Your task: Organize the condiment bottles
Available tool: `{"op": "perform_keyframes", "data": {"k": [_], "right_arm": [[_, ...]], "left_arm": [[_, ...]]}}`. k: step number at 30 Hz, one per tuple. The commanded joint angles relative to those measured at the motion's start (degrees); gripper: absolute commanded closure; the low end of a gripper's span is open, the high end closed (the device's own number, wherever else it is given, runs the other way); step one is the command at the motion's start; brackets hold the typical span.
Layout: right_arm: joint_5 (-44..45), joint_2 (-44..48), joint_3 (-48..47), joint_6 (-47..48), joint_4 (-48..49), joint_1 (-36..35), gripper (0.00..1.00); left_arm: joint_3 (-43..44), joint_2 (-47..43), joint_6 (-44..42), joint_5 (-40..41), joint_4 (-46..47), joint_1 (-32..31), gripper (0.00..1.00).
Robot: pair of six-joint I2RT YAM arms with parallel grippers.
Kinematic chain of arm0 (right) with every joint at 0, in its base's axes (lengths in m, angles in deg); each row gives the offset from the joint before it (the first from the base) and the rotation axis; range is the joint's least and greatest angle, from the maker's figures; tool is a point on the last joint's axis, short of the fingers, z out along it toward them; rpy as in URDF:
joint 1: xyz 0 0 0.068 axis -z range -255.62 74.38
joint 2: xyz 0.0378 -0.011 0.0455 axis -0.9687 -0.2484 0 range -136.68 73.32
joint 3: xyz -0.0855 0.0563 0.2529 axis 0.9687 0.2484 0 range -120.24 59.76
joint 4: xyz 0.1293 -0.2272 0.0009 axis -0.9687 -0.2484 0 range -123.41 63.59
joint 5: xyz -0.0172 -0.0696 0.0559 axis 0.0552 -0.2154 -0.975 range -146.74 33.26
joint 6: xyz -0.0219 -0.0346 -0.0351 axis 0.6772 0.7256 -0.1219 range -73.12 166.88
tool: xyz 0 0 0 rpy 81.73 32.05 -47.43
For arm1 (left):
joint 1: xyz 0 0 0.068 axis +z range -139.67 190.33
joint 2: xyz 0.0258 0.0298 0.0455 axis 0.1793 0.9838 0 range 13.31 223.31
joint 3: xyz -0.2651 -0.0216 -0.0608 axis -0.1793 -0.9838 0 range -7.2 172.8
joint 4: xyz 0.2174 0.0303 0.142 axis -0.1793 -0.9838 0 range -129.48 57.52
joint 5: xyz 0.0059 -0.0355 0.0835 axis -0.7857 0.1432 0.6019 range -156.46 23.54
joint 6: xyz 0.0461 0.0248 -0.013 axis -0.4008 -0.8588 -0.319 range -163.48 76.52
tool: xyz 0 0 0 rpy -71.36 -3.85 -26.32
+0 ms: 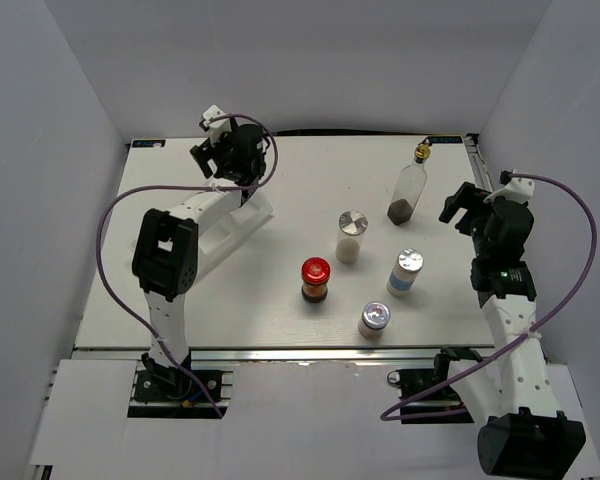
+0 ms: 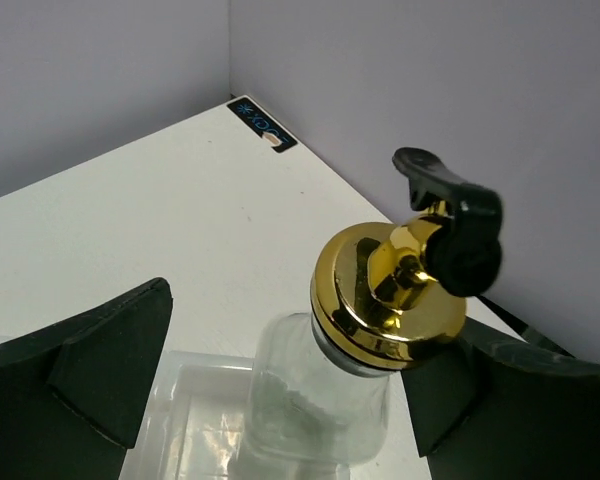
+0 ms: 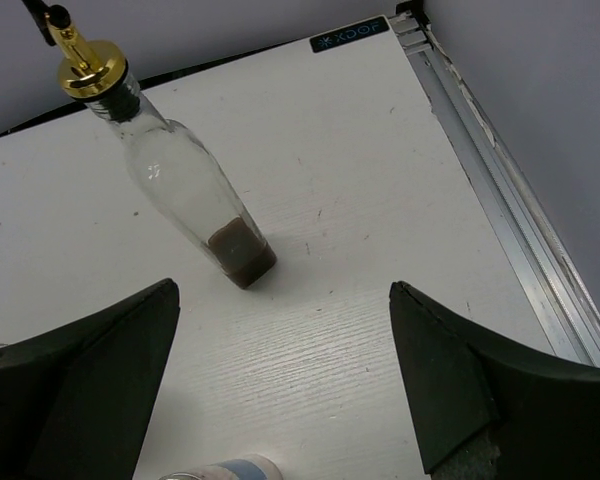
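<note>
My right gripper moves outward and across onto the sauce bottle's neck (image 1: 418,164) (image 3: 128,106) next. The neck lies to its left in the top view, and that bottle stands unracked.
A clear glass bottle (image 2: 315,400) with a gold pourer top (image 2: 390,295) stands in a compartment of the white rack (image 2: 180,400). It sits between the jaws of my left gripper (image 2: 290,390), which is open; the left finger is well clear of it. In the top view this gripper (image 1: 223,148) hides that bottle. A second glass bottle (image 1: 410,185) with dark sauce stands at the far right, also in the right wrist view (image 3: 185,180). My right gripper (image 1: 462,208) is open and empty beside it. A red-capped jar (image 1: 316,280) and three silver-lidded shakers (image 1: 352,235) (image 1: 406,270) (image 1: 374,320) stand mid-table.
The white rack (image 1: 252,212) lies at the far left, mostly under my left arm. Grey walls enclose the table on three sides. A metal rail (image 3: 500,180) runs along the table's right edge. A shaker top (image 3: 215,470) shows just below my right gripper (image 3: 280,300).
</note>
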Motion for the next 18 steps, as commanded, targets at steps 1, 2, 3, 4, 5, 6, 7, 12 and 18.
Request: {"op": "perform_keyframes", "data": {"k": [1, 2, 3, 4, 5, 6, 7, 12, 18], "right_arm": [[-3.6, 2.0, -2.6, 2.4, 2.8, 0.0, 0.11], [-6.5, 2.1, -2.7, 3.9, 3.3, 0.0, 0.11], [-8.2, 2.1, -2.8, 4.5, 4.3, 0.0, 0.11], [-10.5, 1.9, -3.1, 5.5, 4.6, 0.0, 0.11], [-13.7, 1.5, -3.4, 7.0, 4.9, 0.1, 0.1], [-15.1, 1.2, -4.1, 7.8, 5.1, 0.0, 0.11], [-16.4, -0.1, -4.5, 8.5, 5.1, -0.1, 0.11], [-19.3, -4.9, -8.4, 11.9, 4.3, -0.1, 0.11], [-24.4, -13.8, -10.8, 14.4, 10.2, -0.8, 0.11]], "left_arm": [[0.4, -6.8, 2.0, -4.9, -3.5, 0.2, 0.02], [0.7, -7.1, 2.2, -5.7, -4.5, 0.1, 0.02], [0.9, -7.4, 2.3, -6.6, -5.4, 0.1, 0.02], [0.9, -8.3, 2.5, -8.6, -7.2, 0.1, 0.02], [0.9, -8.8, 2.6, -9.8, -8.1, 0.1, 0.02], [0.9, -9.4, 3.1, -10.7, -9.0, 0.1, 0.02], [0.5, -10.8, 3.5, -11.8, -10.8, 0.1, 0.02], [-1.0, -15.9, 2.3, -18.3, -15.6, 0.1, 0.02], [-3.7, -23.8, 1.3, -24.7, -23.4, 0.1, 0.02]]}}
